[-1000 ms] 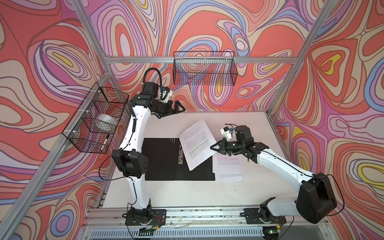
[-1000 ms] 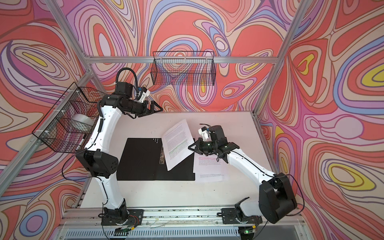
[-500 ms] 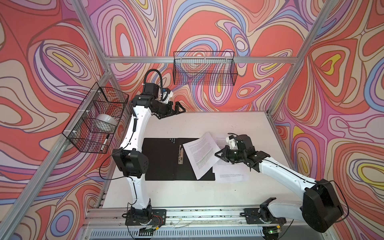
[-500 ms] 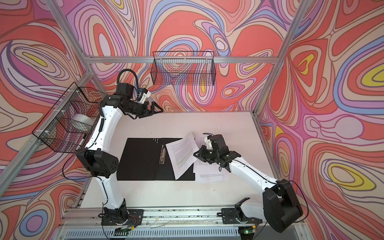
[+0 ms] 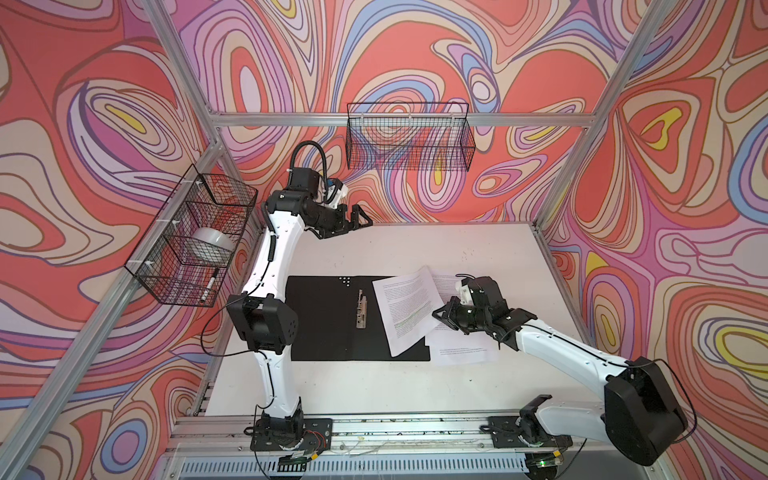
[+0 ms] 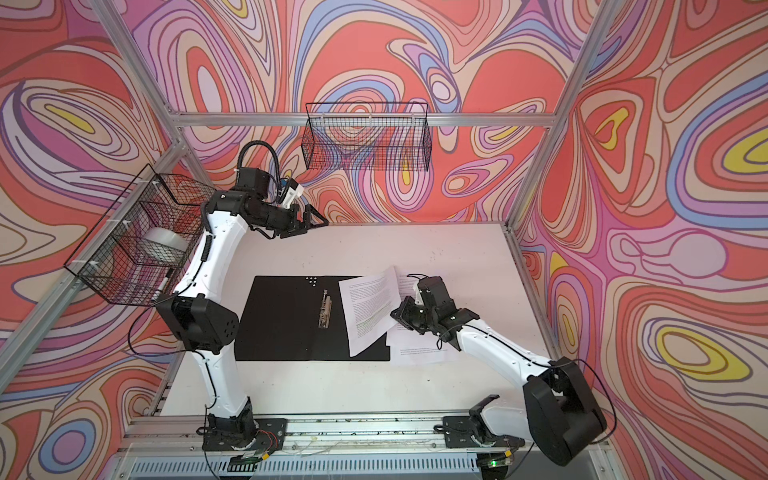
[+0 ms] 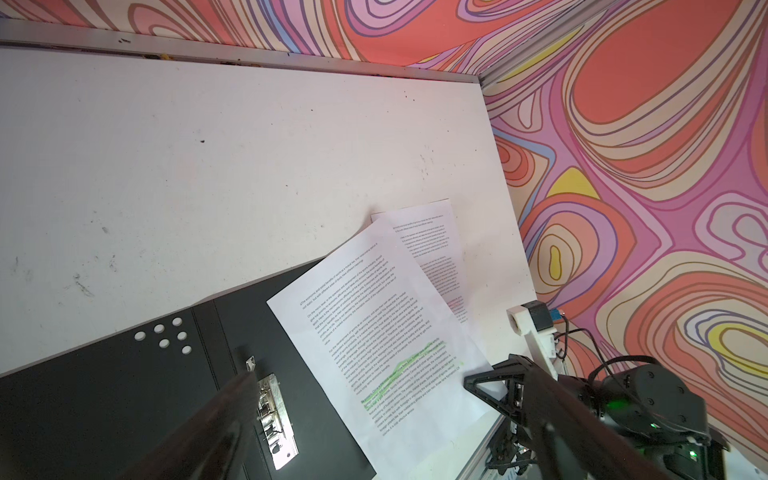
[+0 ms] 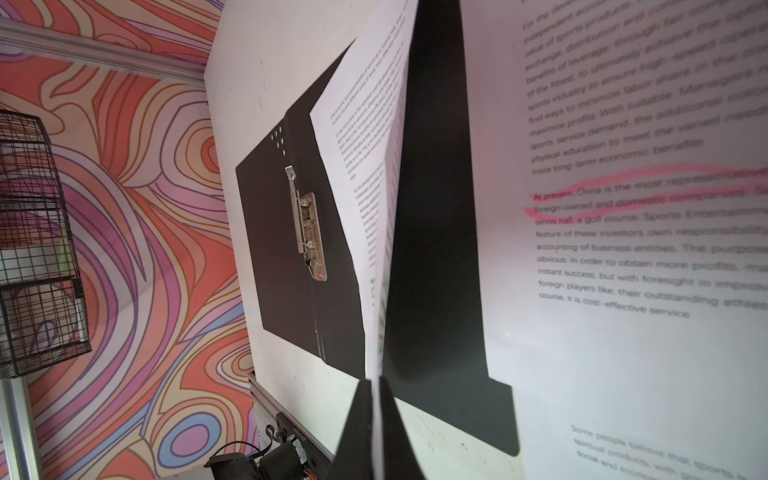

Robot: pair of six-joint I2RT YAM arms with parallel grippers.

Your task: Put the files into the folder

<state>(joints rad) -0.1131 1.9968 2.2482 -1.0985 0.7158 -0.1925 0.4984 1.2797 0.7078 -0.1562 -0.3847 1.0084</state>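
My right gripper lowers back to the folder's bare corner by the second sheet (image 5: 419, 351) (image 8: 468, 400) next, straightens the slanted sheet and releases, since that corner lies below and back of it.
The folder (image 5: 328, 316) lies open and flat on the table, black inside up, with its metal clip (image 5: 360, 309) on the spine. My right gripper (image 5: 440, 316) is shut on the right edge of one of the files, a printed sheet with green highlighting (image 5: 405, 311). That sheet slants over the folder's right half, and in the right wrist view its edge runs between my fingertips (image 8: 357, 407). A second sheet with pink highlighting (image 5: 463, 351) lies flat at the folder's right edge. My left gripper (image 5: 353, 218) hangs open and empty, high over the table's back left.
A wire basket (image 5: 195, 241) on the left wall holds a white tape roll and a marker. Another wire basket (image 5: 409, 137) hangs on the back wall. Aluminium frame posts stand at the corners, and a rail (image 5: 374, 428) runs along the front edge.
My right gripper has come down and toward the front with the green-highlighted sheet, which now lies lower over the folder's right half. The left arm has not moved.
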